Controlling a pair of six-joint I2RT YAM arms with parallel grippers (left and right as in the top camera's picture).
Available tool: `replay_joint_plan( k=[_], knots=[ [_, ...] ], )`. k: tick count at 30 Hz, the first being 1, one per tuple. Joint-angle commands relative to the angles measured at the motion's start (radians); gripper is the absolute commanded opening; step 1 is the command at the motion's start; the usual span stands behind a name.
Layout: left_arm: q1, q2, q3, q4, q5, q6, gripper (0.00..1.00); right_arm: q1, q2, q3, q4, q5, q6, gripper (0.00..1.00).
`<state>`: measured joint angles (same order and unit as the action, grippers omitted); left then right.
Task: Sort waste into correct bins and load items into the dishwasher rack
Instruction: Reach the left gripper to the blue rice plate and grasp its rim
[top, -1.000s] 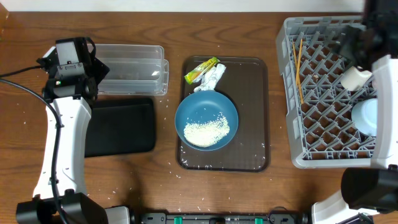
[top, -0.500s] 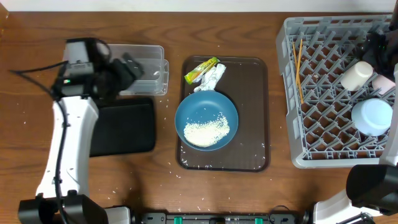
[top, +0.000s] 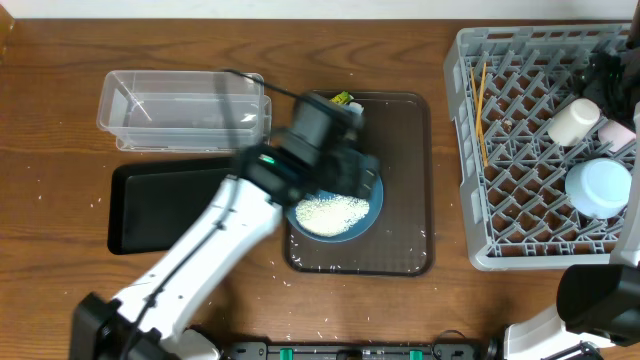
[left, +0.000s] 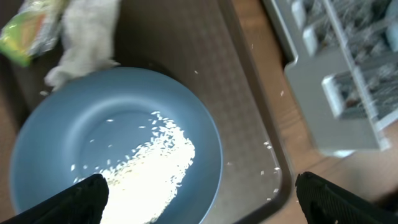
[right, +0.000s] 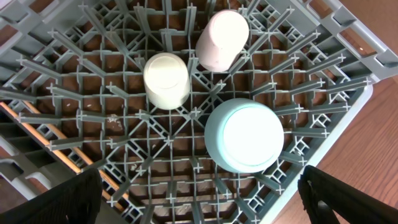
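The bowl's rack-side rim is clear of the tissue. My left gripper should go down and to the right in the overhead view next, onto that part of the rim.
My left gripper hangs open just above the large dark-blue bowl, which stands on the brown serving tray and holds a heap of white rice. Behind the bowl lie the crumpled tissue and the yellow-green wrapper. The grey dishwasher rack holds the chopsticks, the white cup, the pink cup and the upturned light-blue bowl. Above that rack my right gripper is open and empty.
The clear tub stands at the back left, with the black tray in front of it. Stray rice grains dot the brown tray and the wood near its front edge. My left arm stretches diagonally across the table's front left.
My left arm swung right from above the clear tub to above the dark-blue bowl. My right arm drew back toward the rack's far right edge, then stayed still.
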<state>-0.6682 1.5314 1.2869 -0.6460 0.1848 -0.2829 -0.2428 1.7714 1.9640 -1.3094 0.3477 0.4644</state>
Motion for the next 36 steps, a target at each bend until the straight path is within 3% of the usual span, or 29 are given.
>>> replay_joint_plan(
  k=[1, 17, 22, 26, 31, 36],
  knots=[
    [-0.082, 0.068, -0.006, 0.004, -0.204, 0.047, 0.99, -0.006, 0.002, 0.002, 0.000, 0.006, 0.018, 0.99],
    [-0.169, 0.345, -0.007, 0.027, -0.193, 0.061, 0.99, -0.006, 0.002, 0.002, 0.000, 0.006, 0.018, 0.99],
    [-0.171, 0.354, -0.007, 0.026, -0.193, 0.061, 0.91, -0.006, 0.002, 0.002, 0.000, 0.006, 0.018, 0.99],
    [-0.181, 0.354, -0.007, 0.027, -0.194, 0.046, 0.73, -0.006, 0.002, 0.002, 0.000, 0.006, 0.018, 0.99],
    [-0.200, 0.361, -0.007, 0.047, -0.195, 0.018, 0.68, -0.006, 0.002, 0.002, 0.000, 0.006, 0.018, 0.99],
    [-0.214, 0.377, -0.007, 0.057, -0.194, -0.003, 0.53, -0.006, 0.002, 0.002, 0.000, 0.006, 0.018, 0.99]
  ],
)
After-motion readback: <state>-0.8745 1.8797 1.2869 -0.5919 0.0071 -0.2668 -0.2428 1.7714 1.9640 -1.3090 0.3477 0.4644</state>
